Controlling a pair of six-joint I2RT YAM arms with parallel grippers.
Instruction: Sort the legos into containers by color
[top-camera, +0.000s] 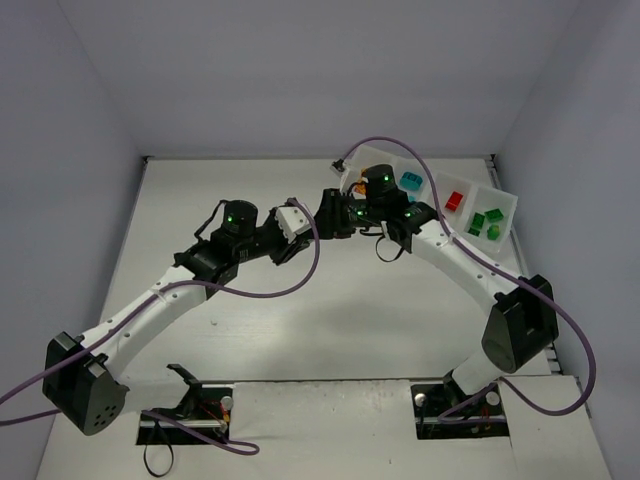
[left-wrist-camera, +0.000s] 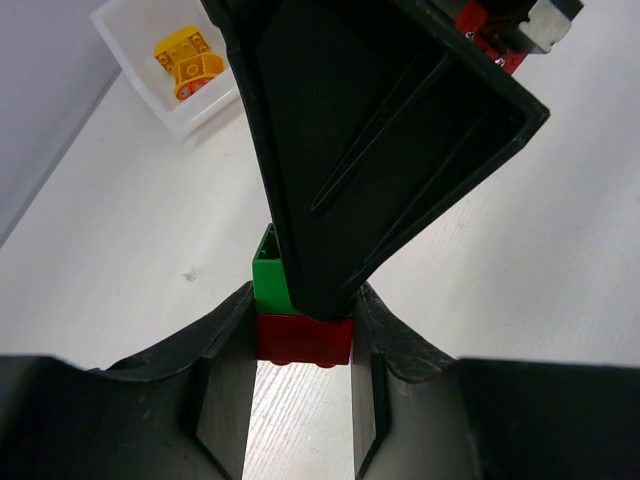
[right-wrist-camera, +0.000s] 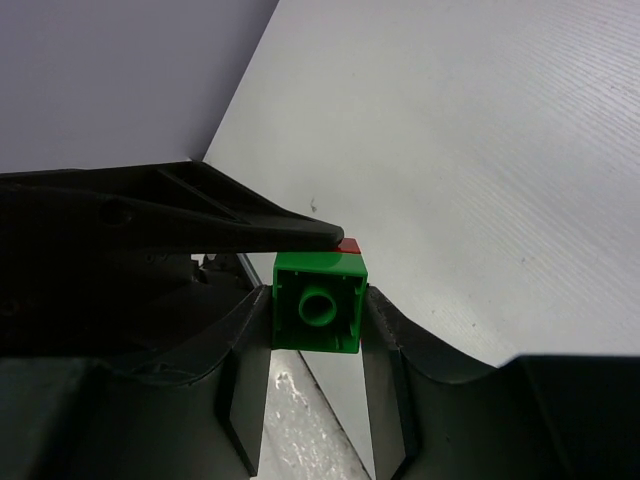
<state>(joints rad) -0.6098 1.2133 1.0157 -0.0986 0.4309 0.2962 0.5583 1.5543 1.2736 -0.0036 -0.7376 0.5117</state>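
The robot will pull its right gripper off the red brick, to the right in the top view, and down over the green legos' section (top-camera: 487, 222), because the gripper's brick is green.
A red brick (left-wrist-camera: 303, 338) and a green brick (left-wrist-camera: 270, 275) are stuck together and held in the air between both grippers over the table's middle. My left gripper (left-wrist-camera: 303, 345) is shut on the red brick. My right gripper (right-wrist-camera: 318, 335) is shut on the green brick (right-wrist-camera: 318, 305), with a red sliver (right-wrist-camera: 350, 244) behind it. In the top view the two grippers meet tip to tip, left (top-camera: 308, 222) and right (top-camera: 335, 215), and hide the bricks. The tray (top-camera: 505, 200) at the back right holds teal (top-camera: 410, 183), red (top-camera: 455, 200) and green (top-camera: 487, 222) legos. Yellow legos (left-wrist-camera: 188, 62) lie in its end compartment.
Purple cables (top-camera: 300, 280) loop over both arms. The white walls close the table at the back and sides. The tray's left end sits just behind the right wrist (top-camera: 378, 185).
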